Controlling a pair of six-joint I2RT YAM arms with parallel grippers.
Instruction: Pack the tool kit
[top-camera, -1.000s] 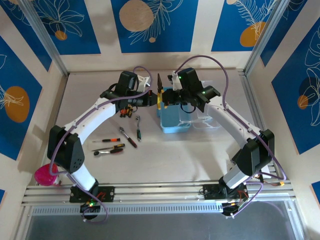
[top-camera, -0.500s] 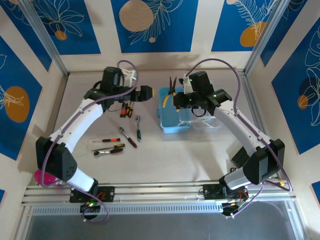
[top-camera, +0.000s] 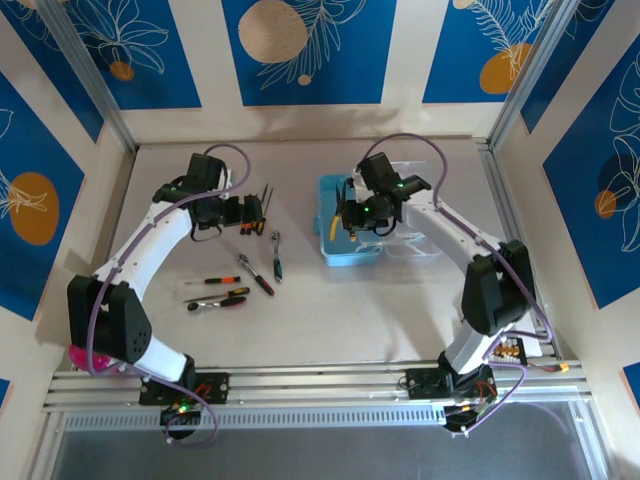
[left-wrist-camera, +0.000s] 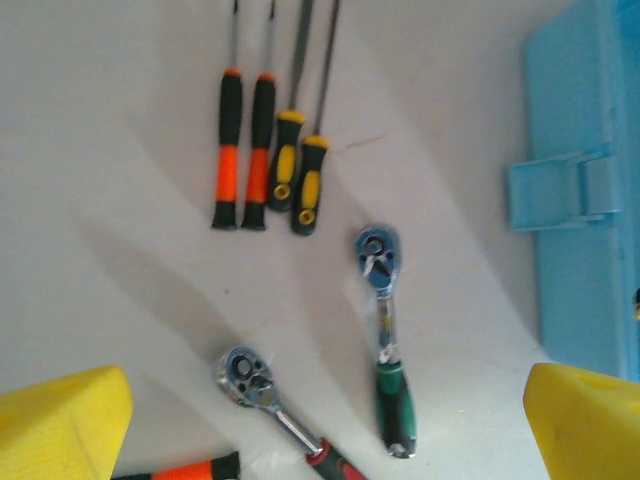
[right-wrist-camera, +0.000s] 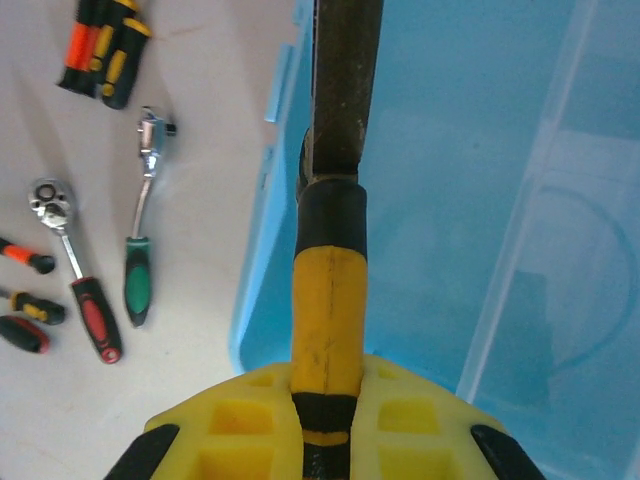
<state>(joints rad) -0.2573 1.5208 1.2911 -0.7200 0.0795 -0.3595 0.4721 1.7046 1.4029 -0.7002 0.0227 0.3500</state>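
My right gripper moves down toward the bottom of the light-blue case below it next and releases the pliers (right-wrist-camera: 330, 290) there, as that part of the case is empty.
My right gripper (top-camera: 343, 216) (right-wrist-camera: 328, 425) is shut on the yellow-and-black handle of the pliers (right-wrist-camera: 330, 290), which are held with the nose pointing up and to the back over the open light-blue case (top-camera: 350, 250) (right-wrist-camera: 450, 180). Left of the case, my left gripper (top-camera: 248, 212) (left-wrist-camera: 325, 430) is open above the table with nothing between its yellow fingers (left-wrist-camera: 60, 430). Below it lie several screwdrivers (left-wrist-camera: 265, 150) with orange and yellow handles, a green-handled ratchet wrench (left-wrist-camera: 385, 340) and a red-handled ratchet wrench (left-wrist-camera: 275, 400). The case's blue edge and latch (left-wrist-camera: 570, 190) are at the right of the left wrist view.
The case's clear lid (top-camera: 412, 242) (right-wrist-camera: 560, 300) lies open to the right of the blue tray. More small screwdrivers (top-camera: 217, 290) lie toward the near left. A pink cup (top-camera: 90, 352) stands by the left arm's base. Walls enclose the table on three sides.
The left gripper let go of the pliers, opened and drew back left over the loose tools. The right gripper carried the pliers down and over the case.
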